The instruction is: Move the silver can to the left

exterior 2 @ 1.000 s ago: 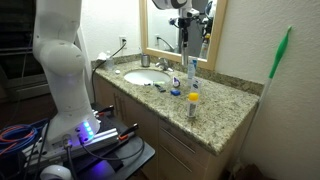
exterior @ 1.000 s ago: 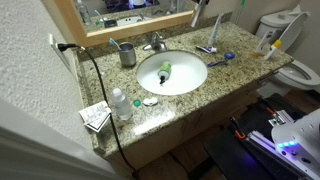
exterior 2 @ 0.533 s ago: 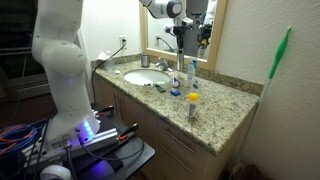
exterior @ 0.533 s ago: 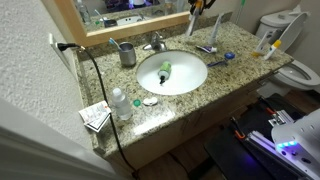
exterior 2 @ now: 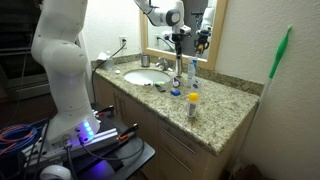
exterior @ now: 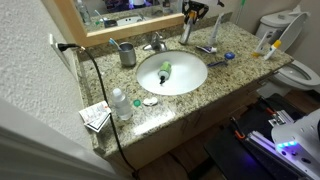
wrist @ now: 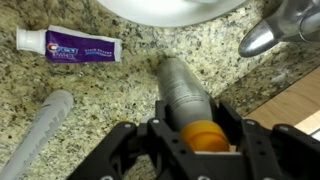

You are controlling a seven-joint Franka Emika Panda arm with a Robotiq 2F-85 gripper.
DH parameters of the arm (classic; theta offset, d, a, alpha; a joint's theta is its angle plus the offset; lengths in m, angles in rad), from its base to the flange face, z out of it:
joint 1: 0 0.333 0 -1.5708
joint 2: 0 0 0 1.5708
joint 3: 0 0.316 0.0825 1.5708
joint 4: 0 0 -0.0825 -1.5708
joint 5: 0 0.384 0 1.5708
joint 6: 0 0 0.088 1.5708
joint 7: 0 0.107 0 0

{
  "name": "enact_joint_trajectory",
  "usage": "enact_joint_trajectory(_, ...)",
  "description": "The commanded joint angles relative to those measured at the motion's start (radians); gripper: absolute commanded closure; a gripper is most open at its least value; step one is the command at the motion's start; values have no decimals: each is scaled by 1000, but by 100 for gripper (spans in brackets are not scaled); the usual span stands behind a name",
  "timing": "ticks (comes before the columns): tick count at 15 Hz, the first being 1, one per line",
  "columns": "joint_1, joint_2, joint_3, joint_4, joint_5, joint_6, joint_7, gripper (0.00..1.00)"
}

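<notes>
The open granite beside the faucet is clear below my gripper, so I should lower and release the upright silver can there next.
The silver can [wrist: 180, 90], slim and grey with an orange top, stands upright between my gripper's [wrist: 196, 138] fingers in the wrist view. The gripper is shut on it near the top. In an exterior view the can [exterior: 186, 30] hangs under the gripper [exterior: 193, 12] at the back of the counter, just right of the faucet [exterior: 155, 43]. It also shows in an exterior view [exterior 2: 178, 62] below the gripper [exterior 2: 180, 38]. I cannot tell whether its base touches the granite.
The sink [exterior: 171, 72] lies mid-counter. A metal cup with brushes [exterior: 127, 53] stands left of the faucet. A toothpaste tube [wrist: 68, 45] and a grey tube [wrist: 45, 120] lie by the can. A small bottle [exterior: 120, 103] and box [exterior: 95, 115] sit front left; a toilet [exterior: 300, 70] stands right.
My gripper has carried the silver can leftward along the back of the counter, towards the faucet, and a little lower. Nothing else has moved.
</notes>
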Motion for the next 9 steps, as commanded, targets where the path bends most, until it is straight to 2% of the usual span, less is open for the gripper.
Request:
enact_joint_trajectory(1,18,56,-6,31,-20,51,31,69)
enact_joint_trajectory(5,31,81,-21,51,-49,64,61,69)
enact_joint_trajectory(6,35,83,-26,56,-61,56,77,57)
enact_joint_trajectory(7,34,81,-25,61,-62,41,80,19)
enact_joint_trajectory(8,36,74,-27,60,-70,44,90,19)
enact_joint_trajectory(9,36,67,-25,60,-73,43,93,12)
